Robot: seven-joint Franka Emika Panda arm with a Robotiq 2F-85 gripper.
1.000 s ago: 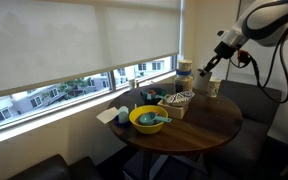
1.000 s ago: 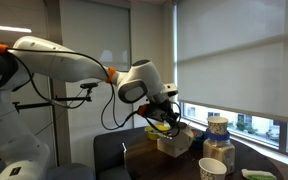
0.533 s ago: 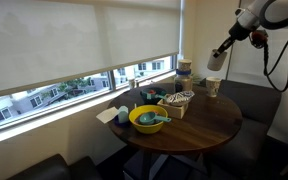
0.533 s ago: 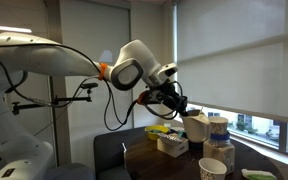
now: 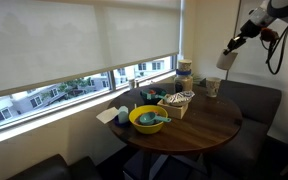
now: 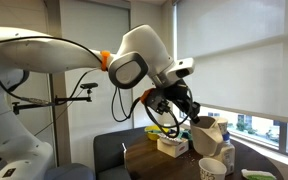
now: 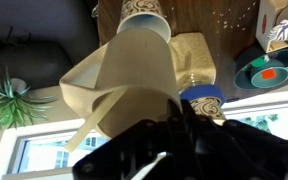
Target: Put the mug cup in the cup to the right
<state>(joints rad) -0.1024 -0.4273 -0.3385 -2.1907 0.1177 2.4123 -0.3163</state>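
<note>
The mug (image 6: 203, 138) is still hanging above the beige cup's opening (image 6: 213, 164), off to one side, so my gripper will next move down and outward to release the mug in there.
My gripper (image 5: 232, 50) is shut on the cream-white mug (image 5: 227, 60) and holds it in the air, above the far right edge of the round table. In an exterior view the mug (image 6: 203, 138) hangs tilted above the beige cup (image 6: 213, 168). The beige cup (image 5: 213, 87) stands on the table's far right edge, below the mug. In the wrist view the mug (image 7: 119, 75) fills the middle, with the cup (image 7: 144, 14) beneath it at the top. The jaws (image 7: 154, 140) are dark and partly hidden.
A round wooden table (image 5: 209, 125) holds a yellow bowl (image 5: 147, 119) with a teal item, a patterned box (image 5: 179, 101) and a blue-patterned stacked container (image 5: 184, 72) by the window. A dark sofa (image 5: 249, 100) sits behind the table. The window wall runs along the back.
The arm has risen and moved right, away from the table, carrying the mug higher above the beige cup.
</note>
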